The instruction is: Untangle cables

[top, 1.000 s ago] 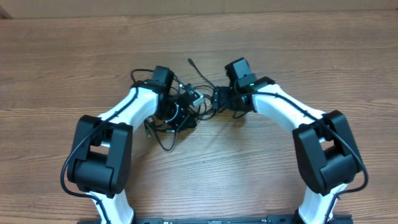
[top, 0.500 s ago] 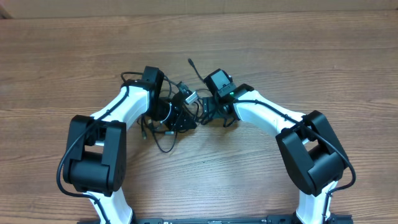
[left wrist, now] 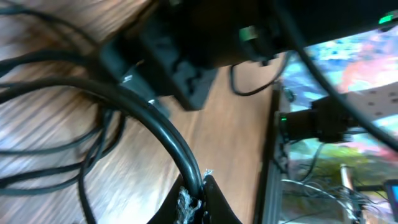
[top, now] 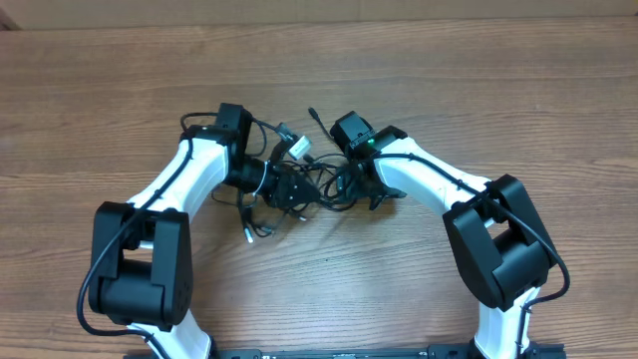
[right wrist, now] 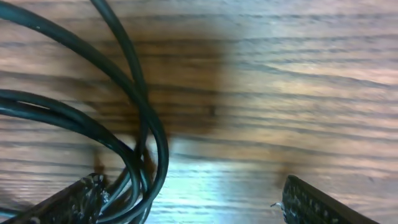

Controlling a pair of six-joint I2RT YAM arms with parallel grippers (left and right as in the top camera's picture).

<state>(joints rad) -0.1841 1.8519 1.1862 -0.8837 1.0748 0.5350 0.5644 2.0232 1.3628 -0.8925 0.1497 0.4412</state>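
The bare wood is to the left of my left gripper in the overhead view, so my left gripper will rise toward it and tug its cable, which will slip out of the shut fingers and stay with the knotted bundle.
The cables (top: 317, 185) are thin black cords knotted in a bundle on the wooden table between my two arms. A black cable end (top: 297, 149) sticks up at the bundle's top, and a loose plug end (top: 247, 235) lies at the lower left. My left gripper (top: 286, 187) is at the bundle's left side and is shut on one black cable (left wrist: 163, 134), pinched at its fingertips (left wrist: 199, 194). My right gripper (top: 347, 185) is at the bundle's right side. Its fingers (right wrist: 189, 194) are wide open, with several cable loops (right wrist: 140, 134) against the left finger, just inside the open jaws.
The wooden table (top: 478, 90) extends all round the bundle. A cable end (top: 312, 113) points toward the far side. The thicker black arm cables run along both white arms. The table's near edge and the arm bases are at the bottom.
My left arm has risen, but has not yet drawn its cable out. My right gripper has moved down into the bundle's right side. The bundle has spread wider.
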